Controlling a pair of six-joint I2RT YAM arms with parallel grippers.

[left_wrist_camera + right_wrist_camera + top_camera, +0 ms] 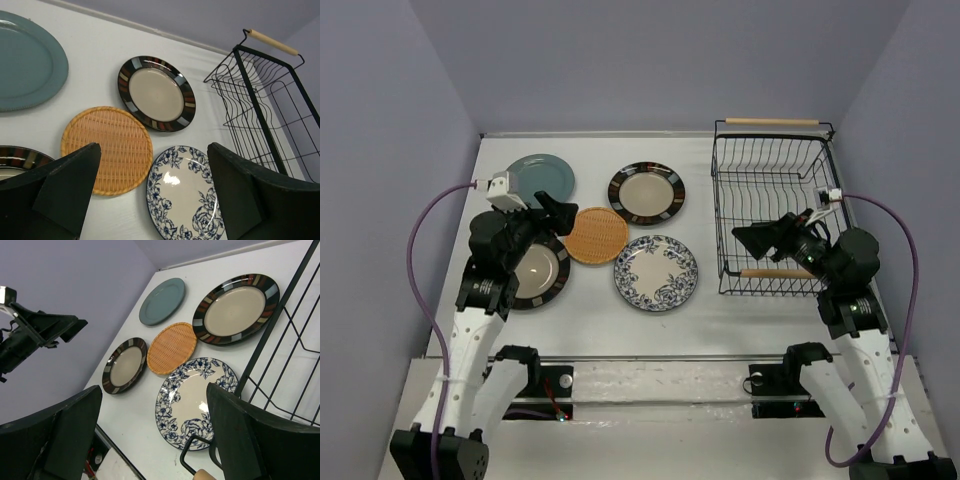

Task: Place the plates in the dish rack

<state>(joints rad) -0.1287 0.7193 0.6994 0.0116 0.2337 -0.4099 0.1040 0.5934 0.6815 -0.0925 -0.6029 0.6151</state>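
I will lower my left gripper outward next, onto the back striped plate's rim [615,191] [124,88] on the side of the teal plate, because the bare tabletop there leaves room for a finger.
Five plates lie flat on the white table: teal [540,178], a striped-rimmed one [647,192] at the back, woven orange-tan [596,235], blue floral [656,272], and a second striped one [538,275] partly under my left arm. The black wire dish rack [770,200] stands at the right and holds no plates. My left gripper [561,211] is open and empty, above the gap between the teal and woven plates. My right gripper [746,240] is open and empty over the rack's near-left part. The left wrist view shows the woven plate [107,149] and floral plate [182,192] ahead of the left gripper [154,147].
The rack has wooden handles at the far end [772,122] and near end [775,272]. Purple walls close in the table on the left, back and right. The right wrist view shows my left arm [30,335] across the table and the floral plate [192,400] beside the rack [280,335].
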